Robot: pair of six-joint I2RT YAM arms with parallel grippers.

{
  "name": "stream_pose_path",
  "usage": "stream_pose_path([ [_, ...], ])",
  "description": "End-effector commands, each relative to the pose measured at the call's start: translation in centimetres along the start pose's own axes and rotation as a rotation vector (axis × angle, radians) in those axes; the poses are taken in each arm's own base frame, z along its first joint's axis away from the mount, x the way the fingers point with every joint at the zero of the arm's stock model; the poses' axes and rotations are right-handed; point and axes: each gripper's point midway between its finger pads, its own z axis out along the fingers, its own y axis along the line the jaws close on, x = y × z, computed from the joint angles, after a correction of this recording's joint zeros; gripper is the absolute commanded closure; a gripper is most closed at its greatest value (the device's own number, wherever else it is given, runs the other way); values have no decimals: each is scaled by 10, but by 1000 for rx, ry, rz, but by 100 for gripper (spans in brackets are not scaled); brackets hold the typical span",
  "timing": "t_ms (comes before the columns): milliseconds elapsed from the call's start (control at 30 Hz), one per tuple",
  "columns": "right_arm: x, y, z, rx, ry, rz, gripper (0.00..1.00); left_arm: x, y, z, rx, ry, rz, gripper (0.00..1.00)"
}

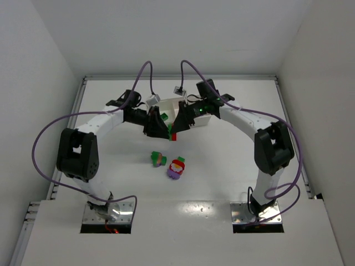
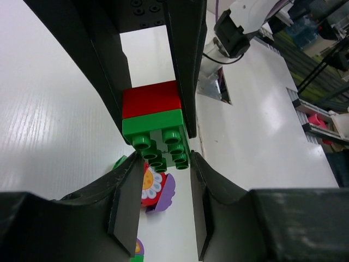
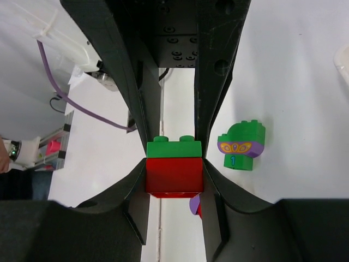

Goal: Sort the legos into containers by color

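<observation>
My right gripper will carry the red brick outward, turn its fingers down over the tray's middle section, and release the red brick, as green sits in the neighboring section.
A small clump of a green brick on a red brick hangs between my two grippers in front of the white tray. My right gripper is shut on the red brick. My left gripper closes its tips on the studded end of the green brick, with the red brick beyond it. Two mixed clumps lie on the table: a green and purple one and a red, purple and green one. The tray's compartments are mostly hidden by the arms.
The green and purple clump marked "1" lies to the right of the held bricks in the right wrist view. The red, purple and green clump lies in front of my grippers. White walls close the table at the back and sides.
</observation>
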Motion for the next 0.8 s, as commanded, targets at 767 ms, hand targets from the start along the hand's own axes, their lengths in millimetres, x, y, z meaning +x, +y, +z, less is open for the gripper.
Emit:
stream_pose_path([
  [767,-3,-6,-53,156,-28,-82,100,-65,9,-49,-71,-7,313,99],
])
